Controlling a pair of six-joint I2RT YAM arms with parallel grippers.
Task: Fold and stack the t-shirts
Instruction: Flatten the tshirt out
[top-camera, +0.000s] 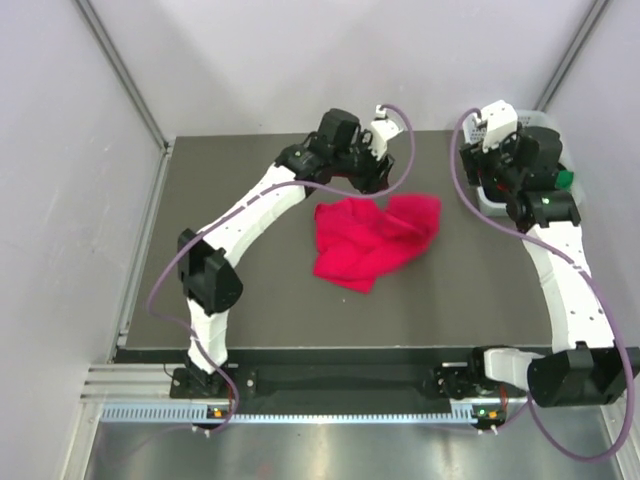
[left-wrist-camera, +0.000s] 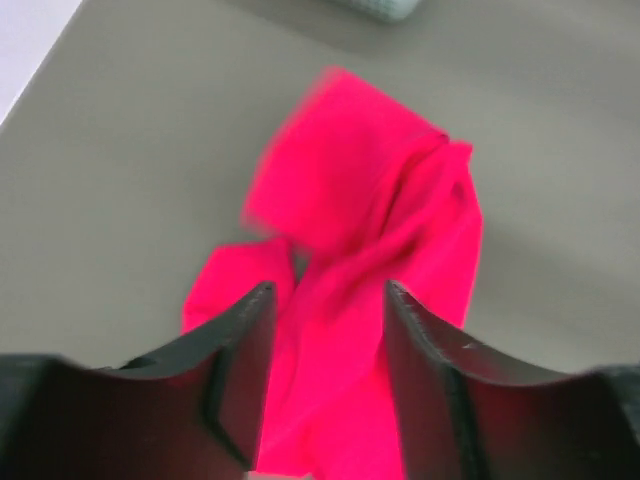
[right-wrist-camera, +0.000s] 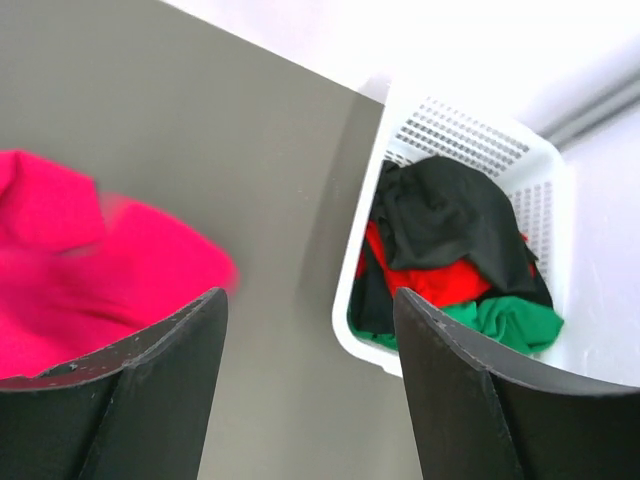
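Observation:
The open fingers of my right gripper go across to the left in the top view and down to the pink shirt's end nearest the basket (top-camera: 414, 215) next.
A bright crimson-pink t-shirt (top-camera: 372, 240) lies crumpled in the middle of the dark table. My left gripper (top-camera: 377, 180) hovers over the shirt's far edge. In the left wrist view the left gripper (left-wrist-camera: 325, 295) is open, with the pink shirt (left-wrist-camera: 370, 220) showing between its fingers and below them. My right gripper (top-camera: 492, 168) is at the back right, over the table beside the basket. In the right wrist view the right gripper (right-wrist-camera: 308, 300) is open and empty. Black (right-wrist-camera: 450, 215), red (right-wrist-camera: 445, 282) and green (right-wrist-camera: 510, 322) shirts lie bundled in the basket. The pink shirt (right-wrist-camera: 80, 260) is at the left there.
A white plastic mesh basket (right-wrist-camera: 465, 130) stands at the table's back right corner, mostly hidden under the right arm in the top view (top-camera: 488, 204). Light walls close in the table (top-camera: 250, 300) on the left, back and right.

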